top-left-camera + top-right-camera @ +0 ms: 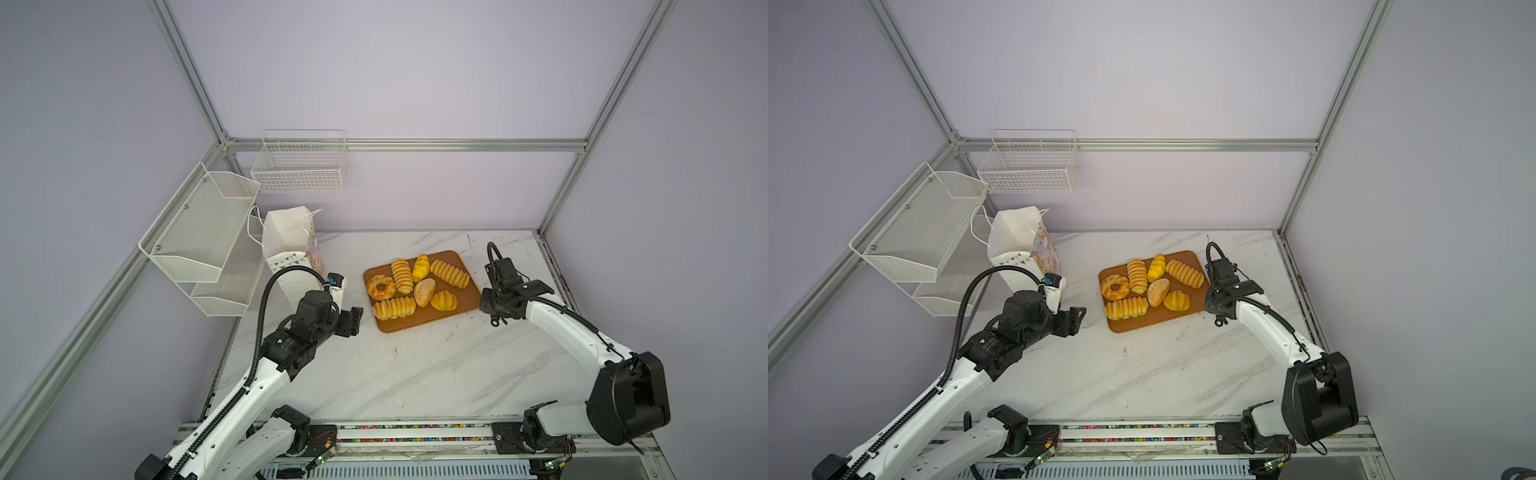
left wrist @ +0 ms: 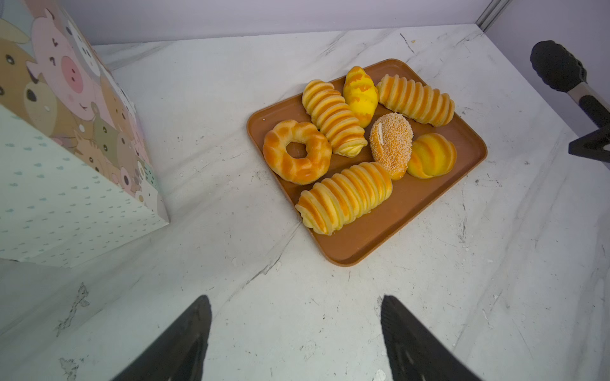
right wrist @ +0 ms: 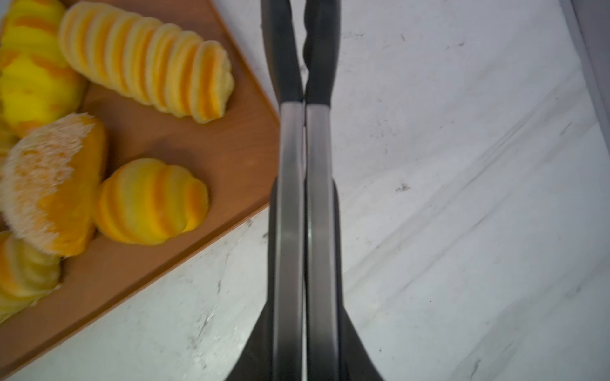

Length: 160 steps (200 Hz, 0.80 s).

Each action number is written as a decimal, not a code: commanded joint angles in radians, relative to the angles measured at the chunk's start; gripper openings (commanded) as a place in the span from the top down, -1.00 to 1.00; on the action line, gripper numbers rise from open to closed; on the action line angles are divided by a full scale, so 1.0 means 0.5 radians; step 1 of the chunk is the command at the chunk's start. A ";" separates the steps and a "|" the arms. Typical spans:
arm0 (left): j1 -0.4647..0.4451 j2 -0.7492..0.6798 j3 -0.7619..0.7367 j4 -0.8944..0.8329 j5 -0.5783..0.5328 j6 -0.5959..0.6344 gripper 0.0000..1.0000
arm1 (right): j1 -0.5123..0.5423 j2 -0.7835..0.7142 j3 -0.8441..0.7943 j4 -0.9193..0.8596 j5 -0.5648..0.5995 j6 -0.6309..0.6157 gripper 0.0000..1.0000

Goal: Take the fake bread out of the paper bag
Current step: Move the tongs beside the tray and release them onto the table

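Note:
My right gripper moves down, away from the bread, and releases the tongs (image 3: pixel 307 132) next. The bare marble (image 3: pixel 395 117) beside the tray below is a clear spot.
Several golden fake bread pieces (image 1: pixel 415 286) (image 1: pixel 1148 286) (image 2: pixel 359 142) (image 3: pixel 145 62) lie together on an orange-brown tray (image 1: pixel 469 303) (image 2: pixel 379 231) at the middle right of the table. The white paper bag (image 1: pixel 286 241) (image 1: pixel 1013 241) (image 2: pixel 66 148) stands upright at the far left; its inside is hidden. My left gripper (image 1: pixel 351 322) (image 1: pixel 1075 320) (image 2: pixel 295 300) hovers open and empty between bag and tray. My right gripper (image 1: pixel 490 291) (image 1: pixel 1214 291) (image 3: pixel 305 198) is beside the tray's right edge, shut on steel tongs (image 3: pixel 307 132) (image 2: pixel 561 69) whose black tips are pressed together.
A white wire basket (image 1: pixel 299 166) hangs on the back wall. A two-tier mesh shelf (image 1: pixel 199 232) hangs on the left wall beside the bag. The marble tabletop (image 1: pixel 395 374) stretches in front of the tray. Aluminium frame posts (image 1: pixel 552 208) stand at the corners.

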 commanded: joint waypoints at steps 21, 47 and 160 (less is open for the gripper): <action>-0.001 0.131 -0.036 0.199 0.034 0.068 -0.62 | -0.268 0.433 0.132 0.354 -0.008 -0.346 0.96; 0.005 0.118 -0.042 0.204 0.026 0.149 -0.65 | -0.353 0.670 0.241 0.416 -0.030 -0.552 0.86; 0.029 -0.025 -0.035 0.133 0.025 0.305 -0.72 | -0.358 0.741 0.243 0.396 0.280 -0.571 -0.09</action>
